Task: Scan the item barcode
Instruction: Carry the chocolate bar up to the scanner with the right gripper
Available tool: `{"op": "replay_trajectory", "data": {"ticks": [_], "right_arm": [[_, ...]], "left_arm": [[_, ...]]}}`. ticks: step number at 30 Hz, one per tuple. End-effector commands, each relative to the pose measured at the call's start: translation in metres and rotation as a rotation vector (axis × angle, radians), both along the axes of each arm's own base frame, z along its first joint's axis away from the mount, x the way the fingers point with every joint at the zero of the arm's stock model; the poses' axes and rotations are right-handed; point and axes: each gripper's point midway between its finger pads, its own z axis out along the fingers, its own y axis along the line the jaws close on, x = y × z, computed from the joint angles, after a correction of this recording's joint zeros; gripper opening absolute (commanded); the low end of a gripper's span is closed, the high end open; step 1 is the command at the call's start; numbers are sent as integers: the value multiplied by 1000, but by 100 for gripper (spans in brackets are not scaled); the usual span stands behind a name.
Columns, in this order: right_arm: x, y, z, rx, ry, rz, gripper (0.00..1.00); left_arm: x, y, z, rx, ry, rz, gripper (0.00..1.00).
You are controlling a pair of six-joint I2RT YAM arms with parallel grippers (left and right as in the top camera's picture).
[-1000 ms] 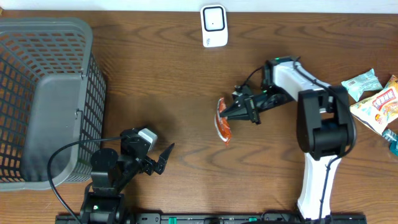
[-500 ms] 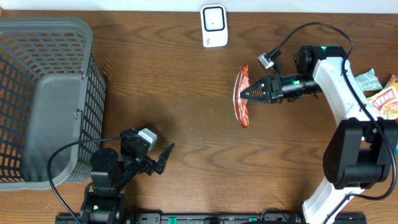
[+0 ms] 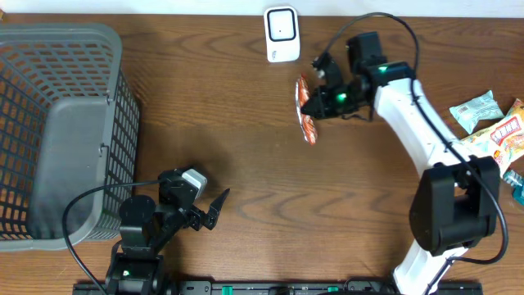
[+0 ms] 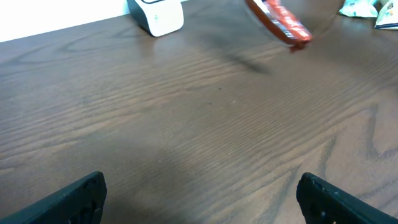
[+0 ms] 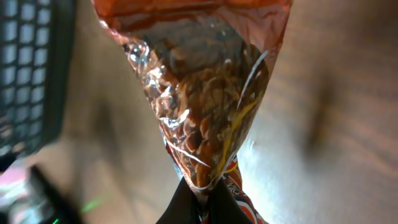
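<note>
The wood beside the other snack packets is bare, so my right gripper should next move outward to the scanner (image 3: 282, 34), then across and down onto that spot to release the packet.
An orange-red snack packet (image 3: 304, 111) hangs in the air a little below and right of the white barcode scanner (image 3: 282, 34) at the table's far edge. My right gripper (image 3: 315, 105) is shut on the packet's edge; the right wrist view shows the crinkled packet (image 5: 205, 93) pinched between my black fingertips (image 5: 186, 208). The left wrist view catches the same packet (image 4: 278, 20) and the scanner (image 4: 157, 14) far off. My left gripper (image 3: 214, 206) rests open near the front edge, holding nothing, its two fingertips (image 4: 78, 196) wide apart over bare wood.
A grey mesh basket (image 3: 57, 131) fills the left side of the table. Several more snack packets (image 3: 491, 127) lie at the right edge. The right arm's white links (image 3: 426, 139) stretch from the front right toward the scanner.
The right arm has carried the packet toward the far edge, from mid-table to just beside the scanner. The left arm has stayed still.
</note>
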Motion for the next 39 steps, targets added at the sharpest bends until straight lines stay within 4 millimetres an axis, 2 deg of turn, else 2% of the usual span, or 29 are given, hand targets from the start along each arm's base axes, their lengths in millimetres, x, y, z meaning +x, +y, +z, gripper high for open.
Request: {"op": "replay_trajectory", "data": {"ticks": [1, 6, 10, 13, 19, 23, 24, 25, 29, 33, 39], "right_arm": [[22, -2, 6, -91, -82, -110, 1], [58, -6, 21, -148, -247, -201, 1], [85, -9, 43, -139, -360, -273, 1], [105, -3, 61, -104, -440, -290, 1], [154, 12, 76, -62, -534, -307, 1], [197, 23, 74, -52, -582, -324, 1], [204, 26, 71, -47, -585, -327, 1], [220, 32, 65, -31, -589, -340, 1], [249, 40, 50, -8, -614, -369, 1], [261, 49, 41, 1, -635, -375, 1], [260, 55, 26, -59, -629, -410, 1]], "left_arm": [[1, 1, 0, -5, 0, 11, 98], [1, 1, 0, -5, 0, 11, 98], [1, 1, 0, -5, 0, 11, 98], [1, 1, 0, -5, 0, 11, 98], [1, 1, 0, -5, 0, 11, 98], [1, 1, 0, -5, 0, 11, 98], [1, 1, 0, -5, 0, 11, 98], [1, 1, 0, -5, 0, 11, 98], [1, 1, 0, -5, 0, 11, 98], [1, 1, 0, -5, 0, 11, 98], [1, 1, 0, -5, 0, 11, 98]]}}
